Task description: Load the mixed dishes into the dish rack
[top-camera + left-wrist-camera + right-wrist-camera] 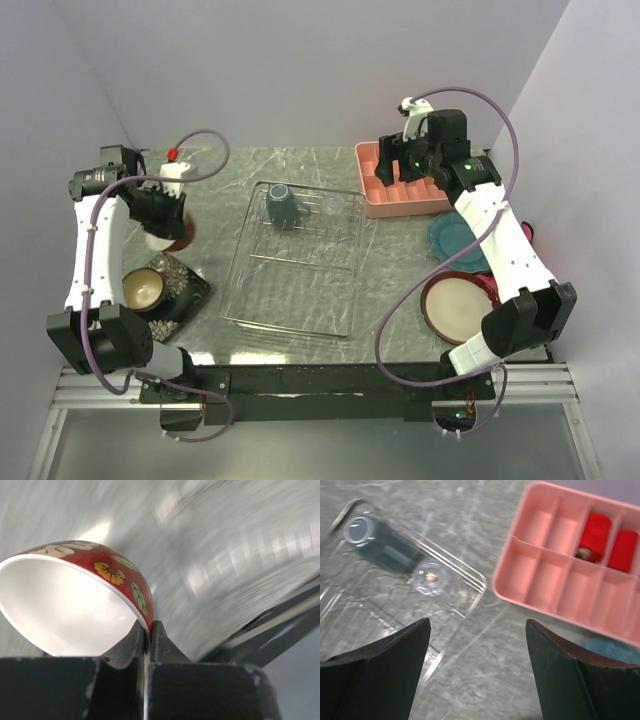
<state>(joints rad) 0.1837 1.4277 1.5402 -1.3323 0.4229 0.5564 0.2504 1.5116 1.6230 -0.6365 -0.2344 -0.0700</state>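
The red bowl swings to the right in the top view and down in my left gripper next, for release in the dish rack's near half, which stands empty.
My left gripper is shut on the rim of the red bowl, held tilted above the table's left side. In the left wrist view the bowl's white inside faces the camera, and the jaws pinch its rim. My right gripper is open and empty; it hangs over the table between the dish rack and a pink tray. The grey-blue mug and clear glass stand in the rack's far end, and both show in the right wrist view: mug, glass.
The small tan bowl sits on the black floral square plate at the near left. The teal plate and red-rimmed cream plate lie at the right. The pink tray holds red blocks.
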